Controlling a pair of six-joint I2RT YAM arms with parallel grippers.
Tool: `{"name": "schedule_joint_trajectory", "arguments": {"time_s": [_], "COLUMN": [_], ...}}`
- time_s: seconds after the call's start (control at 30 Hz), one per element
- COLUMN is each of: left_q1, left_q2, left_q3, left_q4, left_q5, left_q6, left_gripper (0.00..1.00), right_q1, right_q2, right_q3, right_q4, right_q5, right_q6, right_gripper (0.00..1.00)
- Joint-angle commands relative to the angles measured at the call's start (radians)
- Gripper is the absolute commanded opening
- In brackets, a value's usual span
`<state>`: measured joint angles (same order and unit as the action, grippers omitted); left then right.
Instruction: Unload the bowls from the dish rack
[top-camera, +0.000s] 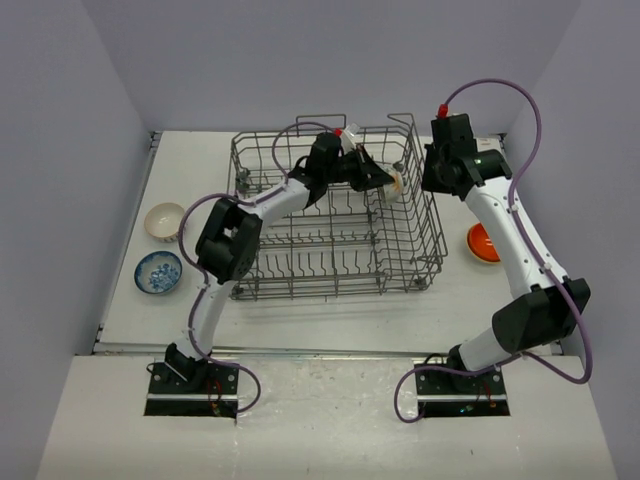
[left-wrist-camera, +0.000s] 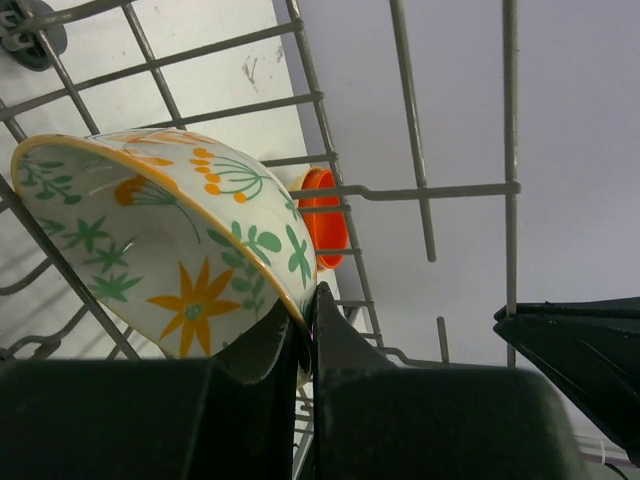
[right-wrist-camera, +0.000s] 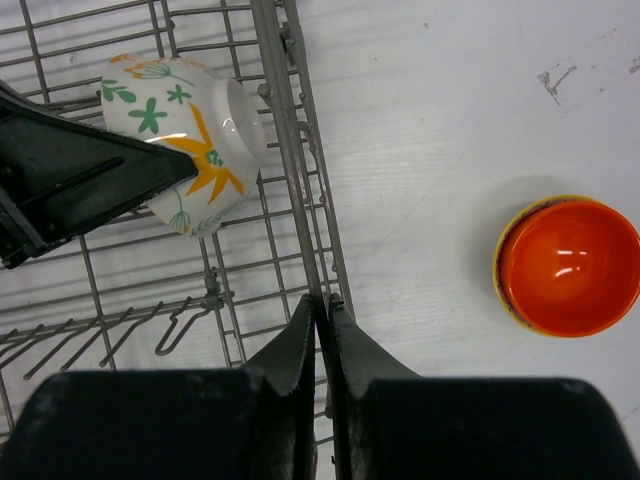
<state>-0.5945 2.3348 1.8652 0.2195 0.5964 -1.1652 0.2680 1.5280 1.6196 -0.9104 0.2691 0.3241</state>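
Note:
My left gripper rises next, carries the white bowl left in the top view and lowers it into the blue-patterned bowl (top-camera: 158, 272) to release, since that sits empty.
The grey wire dish rack (top-camera: 330, 262) stands mid-table. At its far right end my left gripper (top-camera: 385, 180) (left-wrist-camera: 312, 295) is shut on the rim of a white bowl with orange and green flowers (left-wrist-camera: 170, 250) (right-wrist-camera: 225, 110), which is tilted on its side among the wires. My right gripper (top-camera: 437, 185) (right-wrist-camera: 322, 300) is shut on the rack's right top rim wire (right-wrist-camera: 290, 150). An orange bowl (top-camera: 482, 243) (right-wrist-camera: 568, 265) sits upright on the table to the right of the rack. To the left of the rack, a pale yellow bowl (top-camera: 165, 221) and a blue-patterned bowl (top-camera: 158, 272) rest on the table.
Grey walls enclose the table on the left, far and right sides. Rows of tines fill the rack's floor (top-camera: 300, 268). The left arm's forearm (top-camera: 270, 200) crosses the rack's left half. A small wheel (left-wrist-camera: 25, 30) sits at the rack's corner.

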Motion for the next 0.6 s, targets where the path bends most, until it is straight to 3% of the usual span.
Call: {"name": "schedule_joint_trajectory", "arguments": {"time_s": [0.0,0.33,0.57], "left_q1": [0.025,0.077,0.174], "left_q2": [-0.124,-0.366,-0.541], "left_q3": [-0.001,0.025,0.031], "left_q4": [-0.054,-0.385,-0.738], "left_q5": [0.013,-0.003,-0.165], "left_q6": [0.077,0.258,0.490], "left_gripper": [0.00,0.00,0.00], "right_q1": [0.010,0.010,0.010], "right_q2": [0.057,0.073,0.078], "right_q3": [0.011,0.016,0.013], "right_q4": [0.019,0.016,0.010], "right_q5": [-0.050,-0.031,-0.007], "right_q6": [0.029,0.032,0.046], "right_gripper": [0.00,0.00,0.00]}}
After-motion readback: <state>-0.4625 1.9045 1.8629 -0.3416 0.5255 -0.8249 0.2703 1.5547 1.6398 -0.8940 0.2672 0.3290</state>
